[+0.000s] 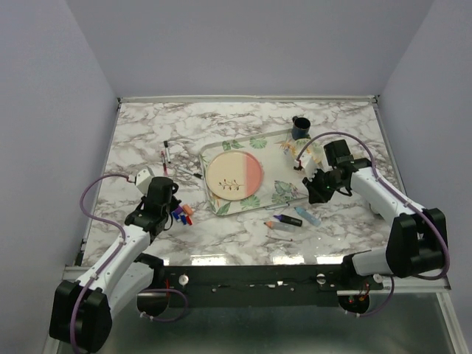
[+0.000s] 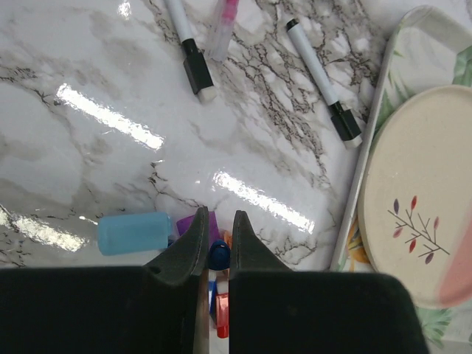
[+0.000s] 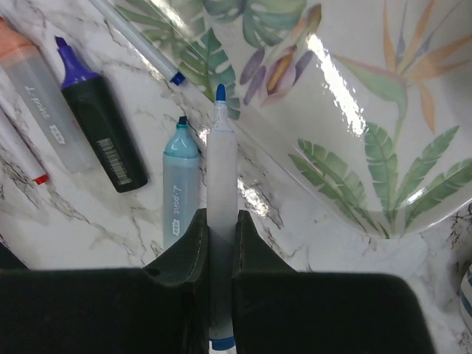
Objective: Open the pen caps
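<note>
The white-barrelled pen (image 3: 221,169) goes down toward the table close beside the light-blue highlighter next, and my right gripper releases it there.
My left gripper (image 2: 219,214) is shut on a small blue pen cap (image 2: 218,254), which sits between its fingers just above the table. Beside it lie loose pen caps: a light-blue one (image 2: 135,232), a purple one (image 2: 186,223) and a red one (image 2: 222,317). From above, this pile (image 1: 184,214) sits at the left gripper (image 1: 174,212). My right gripper (image 3: 219,215) is shut on a white-barrelled pen (image 3: 221,169) whose blue tip is bare and points at the tray. In the top view the right gripper (image 1: 315,184) hovers at the tray's right end.
A leaf-patterned tray (image 1: 214,147) holds a cream and pink plate (image 1: 234,175). Uncapped light-blue (image 3: 180,184), purple-tipped (image 3: 103,118) and orange (image 3: 37,103) highlighters lie below the right gripper. Two black-capped pens (image 2: 193,63) (image 2: 324,81) and a pink pen (image 2: 223,22) lie left of the tray. A dark mug (image 1: 300,127) stands behind it.
</note>
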Available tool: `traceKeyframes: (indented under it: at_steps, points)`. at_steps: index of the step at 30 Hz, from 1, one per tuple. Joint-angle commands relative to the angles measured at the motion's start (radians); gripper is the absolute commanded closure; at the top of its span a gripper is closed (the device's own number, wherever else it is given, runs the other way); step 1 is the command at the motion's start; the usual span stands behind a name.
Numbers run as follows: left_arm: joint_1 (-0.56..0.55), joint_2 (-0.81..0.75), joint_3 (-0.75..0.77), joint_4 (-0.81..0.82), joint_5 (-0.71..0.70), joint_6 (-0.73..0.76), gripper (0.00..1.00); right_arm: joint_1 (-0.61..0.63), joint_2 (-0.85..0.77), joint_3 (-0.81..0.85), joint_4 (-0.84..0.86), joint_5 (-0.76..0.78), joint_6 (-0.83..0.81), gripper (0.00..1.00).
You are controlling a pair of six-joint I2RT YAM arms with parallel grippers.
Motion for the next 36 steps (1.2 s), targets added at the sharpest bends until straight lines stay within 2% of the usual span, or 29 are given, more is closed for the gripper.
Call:
traceKeyframes:
  at_steps: [1, 6, 19, 26, 36]
  points:
    - [0.05, -0.001, -0.006, 0.065, 0.083, 0.017, 1.0, -0.038, 0.082, 0.003, -0.044, 0.038, -0.001, 0.88]
    - [0.078, 0.048, -0.019, 0.08, 0.088, 0.0, 0.99, -0.042, 0.149, 0.007, -0.073, 0.043, -0.009, 0.86]
    - [0.134, 0.06, -0.034, 0.105, 0.089, -0.026, 0.93, -0.059, 0.145, -0.01, -0.128, -0.02, -0.076, 0.78]
    - [0.16, 0.079, -0.039, 0.123, 0.109, -0.032, 0.89, -0.059, 0.174, -0.016, -0.101, 0.024, -0.05, 0.64]
    - [0.191, 0.125, -0.048, 0.161, 0.127, -0.041, 0.87, -0.059, 0.168, -0.015, -0.09, 0.03, -0.039, 0.6]
